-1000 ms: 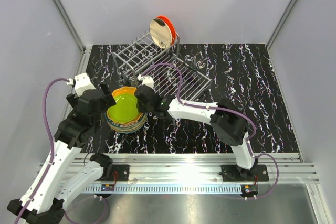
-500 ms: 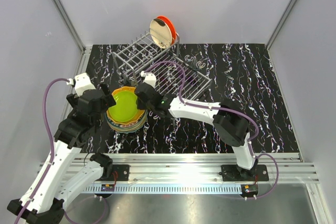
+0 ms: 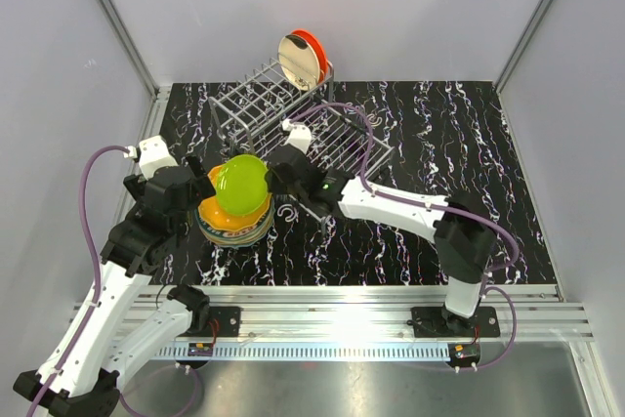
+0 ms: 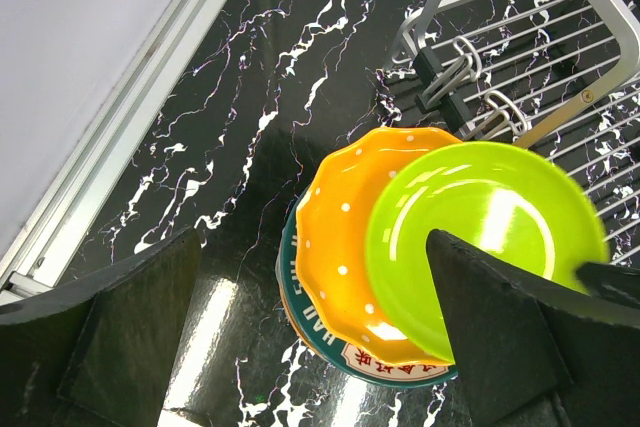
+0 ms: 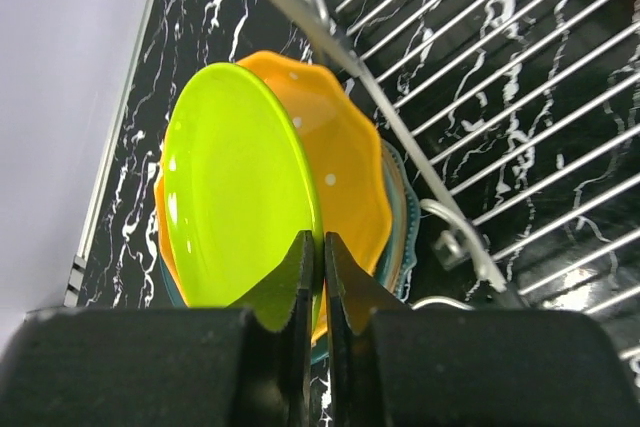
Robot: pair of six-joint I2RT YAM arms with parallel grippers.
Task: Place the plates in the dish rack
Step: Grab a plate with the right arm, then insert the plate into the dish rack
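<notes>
The wires in the rack's slot (image 3: 289,83) beside the cream plate are empty, so my right gripper will lift outward next and let go of the lime green plate (image 3: 241,185) there.
My right gripper (image 5: 320,247) is shut on the rim of the lime green plate (image 5: 235,187), which it holds tilted on edge just above the stack. From above, this plate (image 3: 241,185) hangs over the stack's right side, next to the dish rack (image 3: 256,104). The dotted orange plate (image 4: 345,247) tops the stack, with a teal-rimmed white plate (image 4: 400,359) under it. My left gripper (image 4: 310,337) is open, with its fingers on either side of the stack's near edge, touching nothing. A red-orange plate (image 3: 311,46) stands upright at the rack's far end.
The rack's flat grid tray (image 3: 337,144) lies right of the stack, and its rim wire (image 5: 400,147) runs close beside the held plate. A loose wire hook (image 3: 286,212) lies on the black marbled table. Grey walls close in the left, back and right.
The right gripper closed on the lime green plate's rim, lifted it off the stack and tilted it, shifting a little right. The left arm has not moved.
</notes>
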